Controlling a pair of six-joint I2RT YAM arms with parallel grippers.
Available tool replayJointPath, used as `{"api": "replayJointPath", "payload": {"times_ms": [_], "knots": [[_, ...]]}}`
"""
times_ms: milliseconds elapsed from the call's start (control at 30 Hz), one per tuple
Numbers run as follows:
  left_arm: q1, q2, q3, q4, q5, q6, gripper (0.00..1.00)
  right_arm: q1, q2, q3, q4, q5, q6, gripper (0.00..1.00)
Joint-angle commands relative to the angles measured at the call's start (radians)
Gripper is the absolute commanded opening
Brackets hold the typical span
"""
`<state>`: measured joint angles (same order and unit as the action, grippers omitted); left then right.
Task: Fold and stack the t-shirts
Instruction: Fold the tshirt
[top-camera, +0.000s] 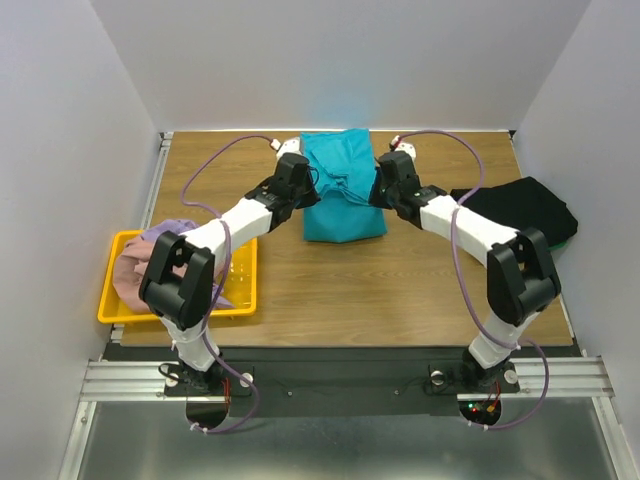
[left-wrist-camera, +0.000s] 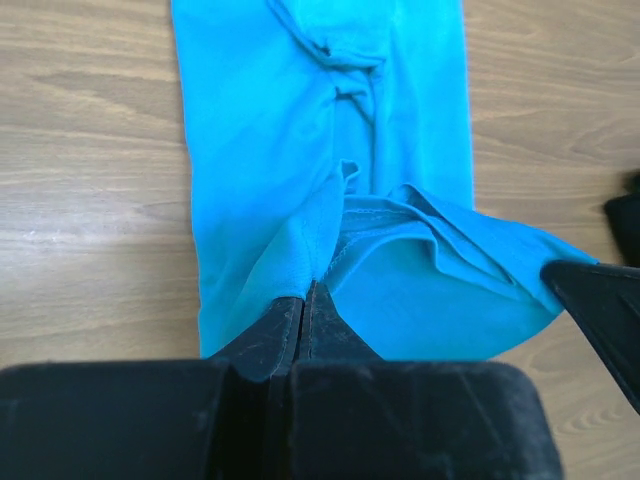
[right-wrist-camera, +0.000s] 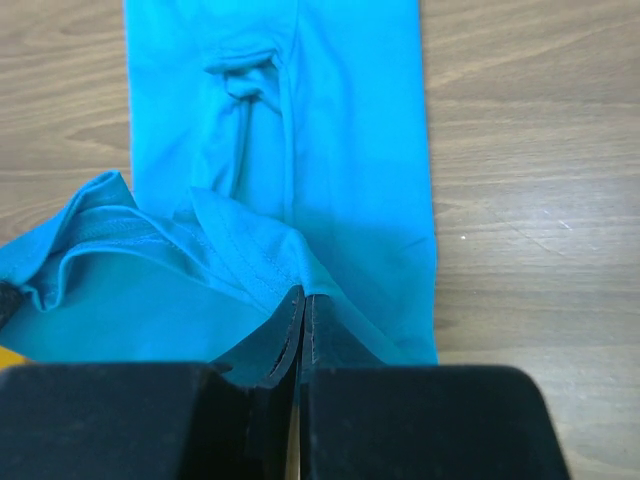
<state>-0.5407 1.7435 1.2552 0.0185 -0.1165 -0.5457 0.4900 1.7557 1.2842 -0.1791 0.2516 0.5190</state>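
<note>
The teal t-shirt's rumpled middle (top-camera: 332, 178) (left-wrist-camera: 345, 95) is just outward. My left gripper should next carry the t-shirt's still raised near end outward over it and let go of the teal t-shirt.
The teal t-shirt (top-camera: 342, 185) lies folded into a long strip in the middle of the far part of the table. My left gripper (top-camera: 306, 196) is shut on its left edge, pinching the cloth (left-wrist-camera: 300, 260) and lifting it. My right gripper (top-camera: 380, 192) is shut on its right edge, pinching a hem (right-wrist-camera: 290, 270). The near end of the teal t-shirt hangs raised between the two grippers. A black t-shirt (top-camera: 522, 208) lies at the right, over a green one (top-camera: 568, 238). Pink and lavender t-shirts (top-camera: 140, 262) are bunched in the yellow tray (top-camera: 240, 290).
The yellow tray sits at the table's left near edge under the left arm. The black pile is close to the right arm's elbow. Bare wood shows between the teal t-shirt and the near edge (top-camera: 360, 290). Walls enclose the table on three sides.
</note>
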Motion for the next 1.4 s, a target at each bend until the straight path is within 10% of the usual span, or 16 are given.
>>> {"api": "replayJointPath", "payload": {"times_ms": [0, 1033, 1133, 1167, 1267, 1367], "knots": [[0.005, -0.113, -0.020, 0.049, -0.005, 0.021, 0.00, -0.007, -0.104, -0.020, 0.046, 0.006, -0.022, 0.00], [0.102, 0.347, 0.371, 0.040, 0.005, 0.118, 0.00, -0.077, 0.357, 0.320, 0.090, 0.097, -0.076, 0.10], [0.105, 0.361, 0.403, 0.038, 0.014, 0.145, 0.19, -0.077, 0.357, 0.326, 0.093, 0.104, -0.077, 0.25], [0.105, 0.363, 0.412, 0.032, 0.021, 0.151, 0.49, -0.077, 0.347, 0.326, 0.093, 0.100, -0.079, 0.31], [0.104, 0.334, 0.420, 0.024, 0.040, 0.171, 0.81, -0.077, 0.317, 0.323, 0.092, 0.071, -0.094, 0.58], [0.104, 0.269, 0.391, 0.023, 0.049, 0.179, 0.85, -0.077, 0.256, 0.290, 0.093, 0.029, -0.112, 0.70]]}}
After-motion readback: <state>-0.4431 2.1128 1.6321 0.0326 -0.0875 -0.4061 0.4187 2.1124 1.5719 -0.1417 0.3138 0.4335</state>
